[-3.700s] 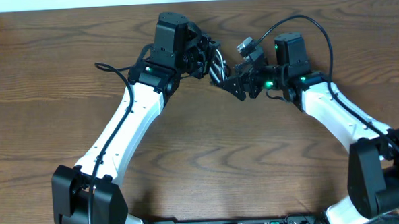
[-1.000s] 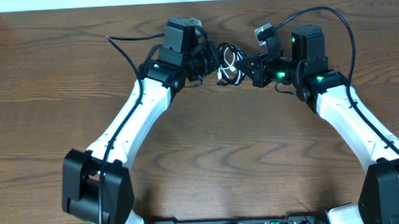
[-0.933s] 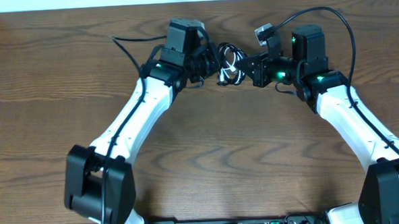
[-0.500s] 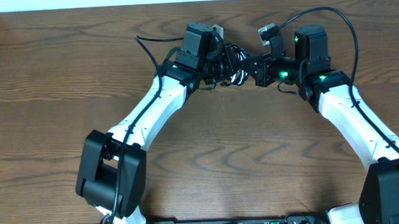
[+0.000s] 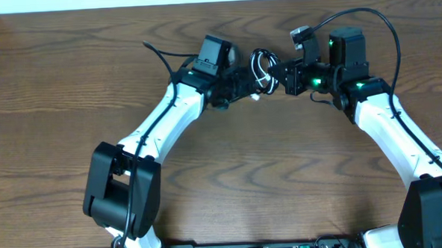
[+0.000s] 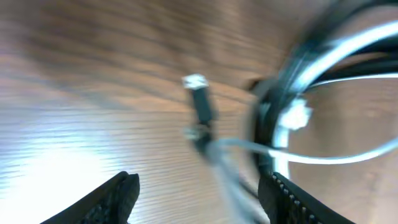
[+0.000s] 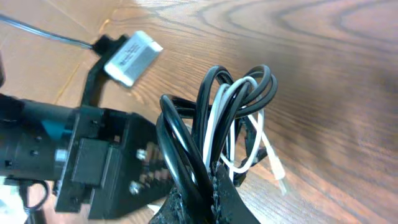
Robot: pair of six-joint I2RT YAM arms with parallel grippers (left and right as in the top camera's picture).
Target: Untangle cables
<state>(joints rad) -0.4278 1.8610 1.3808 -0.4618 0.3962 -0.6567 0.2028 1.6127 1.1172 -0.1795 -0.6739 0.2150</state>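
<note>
The bundle should be released on the bare tabletop, so next I need to lower my right gripper and draw it back, because open wood is below it, toward my base.
The cables (image 5: pixel 262 65), one black and one white, hang as a looped bundle between the two arms at the back of the table. My right gripper (image 5: pixel 282 76) is shut on the bundle; in the right wrist view the black and white loops (image 7: pixel 231 106) rise out of its jaws (image 7: pixel 212 198) and a white plug end (image 7: pixel 278 169) dangles over the wood. My left gripper (image 5: pixel 248 84) sits just left of the bundle, open. Its wrist view is blurred: both fingers (image 6: pixel 118 194) stand apart, with the loops (image 6: pixel 292 93) and a small plug (image 6: pixel 199 107) ahead of them.
Brown wooden table (image 5: pixel 230 168) all around. The left arm's thick black wire (image 5: pixel 162 54) arcs behind it, and the right arm's wire (image 5: pixel 366 17) loops over its wrist. The left gripper's body (image 7: pixel 93 162) stands close beside the right jaws.
The left gripper came down and opened, letting go of the cables. The right gripper kept hold of them and barely moved.
</note>
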